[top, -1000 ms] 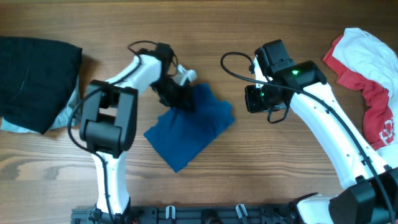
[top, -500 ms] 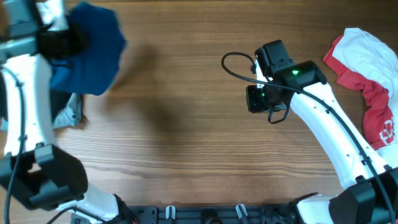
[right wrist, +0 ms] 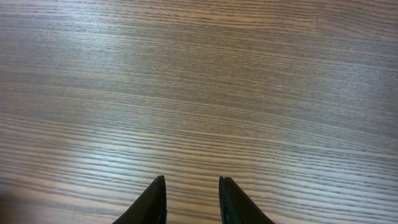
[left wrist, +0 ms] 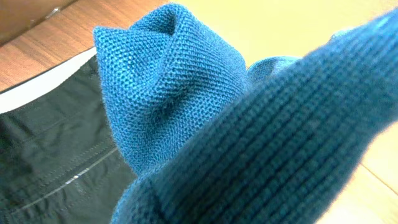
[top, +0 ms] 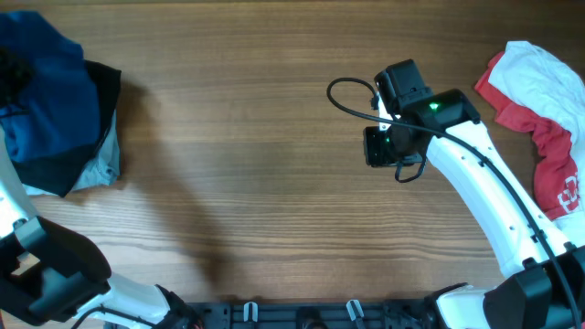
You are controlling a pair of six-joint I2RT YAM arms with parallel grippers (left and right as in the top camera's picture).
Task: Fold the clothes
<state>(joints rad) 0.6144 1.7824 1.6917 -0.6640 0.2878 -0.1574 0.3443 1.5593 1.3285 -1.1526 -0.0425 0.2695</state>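
Note:
The left gripper lowers over the black garment [left wrist: 67, 152] next and releases the shirt on top of it.
The clothes, a deep-blue knitted shirt [top: 46, 91], are bunched at the far left of the table on top of a black garment [top: 99, 96]. In the left wrist view blue fabric [left wrist: 186, 106] fills about half the picture and hides the left gripper's jaws. The left gripper is shut on the shirt at that left edge. My right gripper [top: 382, 146] hovers over bare wood right of centre. Its two dark fingertips [right wrist: 160, 193] stand a little apart with nothing between them.
The black garment [left wrist: 50, 155] lies over a pale-blue one [top: 105, 164] at the left edge. A red-and-white top [top: 539, 119] is heaped at the right edge. The right arm's black cable [top: 343, 87] loops beside its wrist.
The left arm has swung the blue shirt from the middle of the table to the far left, over the black garment. The right arm has stayed where it was.

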